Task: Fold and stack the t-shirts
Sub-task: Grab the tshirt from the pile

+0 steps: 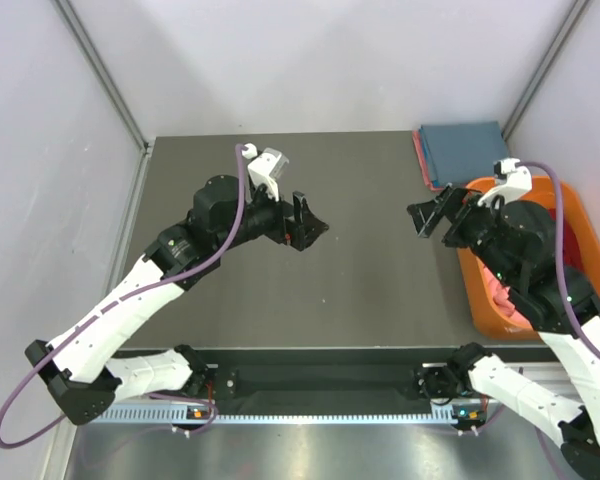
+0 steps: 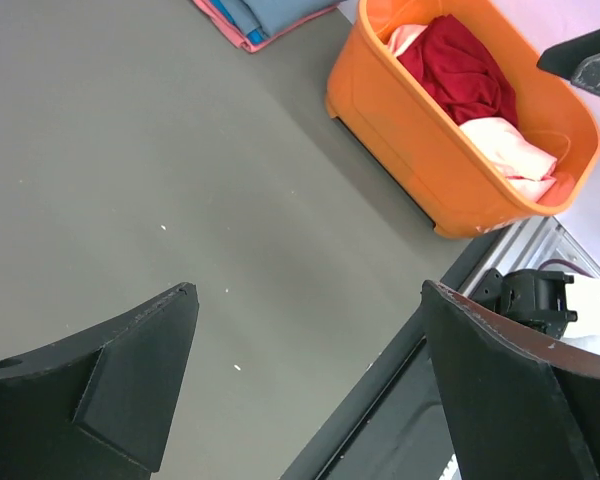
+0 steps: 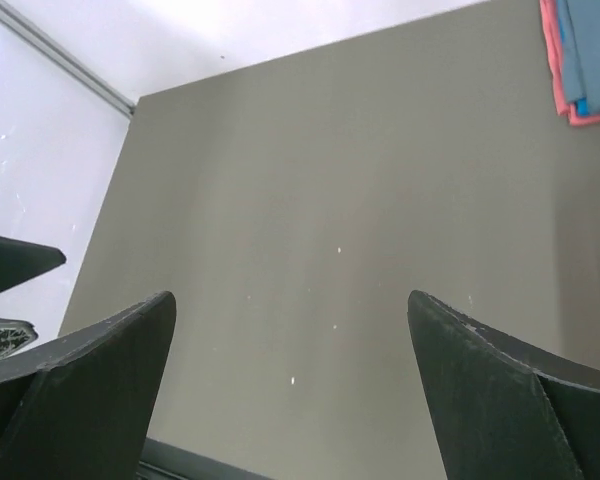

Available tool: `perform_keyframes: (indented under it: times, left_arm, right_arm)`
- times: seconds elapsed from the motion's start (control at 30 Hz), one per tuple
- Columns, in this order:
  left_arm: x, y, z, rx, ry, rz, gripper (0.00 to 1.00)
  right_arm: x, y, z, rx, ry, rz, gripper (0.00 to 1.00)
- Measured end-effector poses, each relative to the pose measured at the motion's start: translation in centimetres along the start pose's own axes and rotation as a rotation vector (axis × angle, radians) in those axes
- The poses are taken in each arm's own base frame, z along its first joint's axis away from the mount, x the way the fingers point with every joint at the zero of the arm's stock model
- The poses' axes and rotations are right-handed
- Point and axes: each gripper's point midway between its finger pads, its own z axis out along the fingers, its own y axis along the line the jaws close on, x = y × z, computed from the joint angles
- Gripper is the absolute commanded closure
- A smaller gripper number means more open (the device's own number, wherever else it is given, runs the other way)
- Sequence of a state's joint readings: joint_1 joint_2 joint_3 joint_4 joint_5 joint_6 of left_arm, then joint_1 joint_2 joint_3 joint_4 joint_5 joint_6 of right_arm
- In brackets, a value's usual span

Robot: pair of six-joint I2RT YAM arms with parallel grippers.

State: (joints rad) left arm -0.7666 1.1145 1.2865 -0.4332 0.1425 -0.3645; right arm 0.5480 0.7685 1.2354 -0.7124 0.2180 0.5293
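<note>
The right gripper swings and turns over the orange tub (image 2: 400,140) next, then lowers onto red folds.
A folded blue t-shirt (image 1: 463,146) lies on a salmon-pink one (image 1: 420,160) at the table's back right corner; the same blue t-shirt (image 2: 280,12) (image 3: 595,50) shows in both wrist views. A deep red t-shirt (image 2: 460,70) (image 1: 570,238) and a pale pink one (image 2: 505,150) (image 1: 505,295) lie crumpled in the orange tub (image 2: 400,140). My left gripper (image 1: 310,222) (image 2: 308,290) hovers open over the table's middle, holding nothing. My right gripper (image 1: 427,217) (image 3: 290,297) faces it from beside the tub, open with nothing between its fingers.
The orange tub (image 1: 477,290) stands at the table's right edge, partly under my right arm. The dark grey table (image 1: 360,280) is walled by white panels at the back and sides. A black rail (image 1: 320,380) runs along its near edge.
</note>
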Motion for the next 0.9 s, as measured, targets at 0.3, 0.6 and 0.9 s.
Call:
perform_keyframes:
  times: [0.3,0.6,0.9]
  left_arm:
    - [0.2,1.0,-0.4,-0.066,-0.001,-0.029,0.03]
    - [1.0,2.5,-0.7,-0.143,0.024,-0.031,0.04]
    - [2.1,3.4,0.6,-0.178,0.063,-0.047,0.06]
  right_arm:
    - [0.5,-5.4,0.6,0.288,0.004,-0.064,0.00]
    - [-5.6,-22.7,0.3,1.020,-0.047,-0.004,0.01]
    - [-1.0,-34.2,-1.1,1.276,0.043,0.204,0.09]
